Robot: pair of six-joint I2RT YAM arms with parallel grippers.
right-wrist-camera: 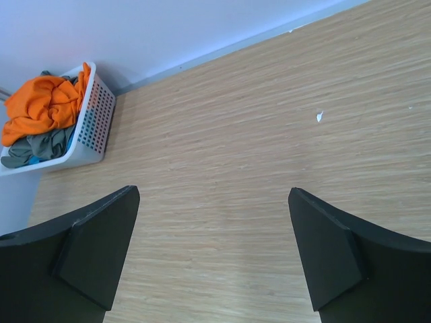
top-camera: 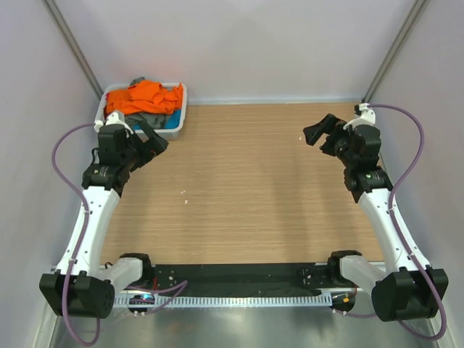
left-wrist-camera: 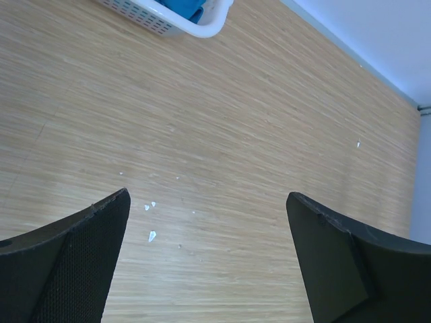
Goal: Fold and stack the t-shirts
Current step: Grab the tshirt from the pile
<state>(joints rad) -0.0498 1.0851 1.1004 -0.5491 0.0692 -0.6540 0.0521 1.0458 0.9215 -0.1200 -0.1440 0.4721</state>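
Observation:
My left gripper moves away from my base over the basket (top-camera: pixel 177 122) next, then down onto a fold of the crumpled orange t-shirt (top-camera: pixel 145 98).
A bright orange t-shirt (top-camera: pixel 145 98) lies crumpled on top of a pile in a white basket (top-camera: pixel 177 122) at the table's back left corner. A dark grey t-shirt (top-camera: pixel 151 119) and a bit of teal-blue fabric (top-camera: pixel 168 126) lie under it. The right wrist view shows the orange shirt (right-wrist-camera: pixel 42 104) and grey shirt (right-wrist-camera: pixel 37 147) in the basket (right-wrist-camera: pixel 91 131). The left wrist view shows the basket's corner (left-wrist-camera: pixel 168 23) with teal fabric (left-wrist-camera: pixel 185 8). My left gripper (top-camera: pixel 154 138) is open and empty just in front of the basket. My right gripper (top-camera: pixel 319 132) is open and empty at the far right.
The wooden table (top-camera: pixel 246 181) has small white specks (top-camera: pixel 184 196) on it. Grey walls close in the back and both sides. A black strip with the arm bases (top-camera: pixel 232 275) runs along the near edge.

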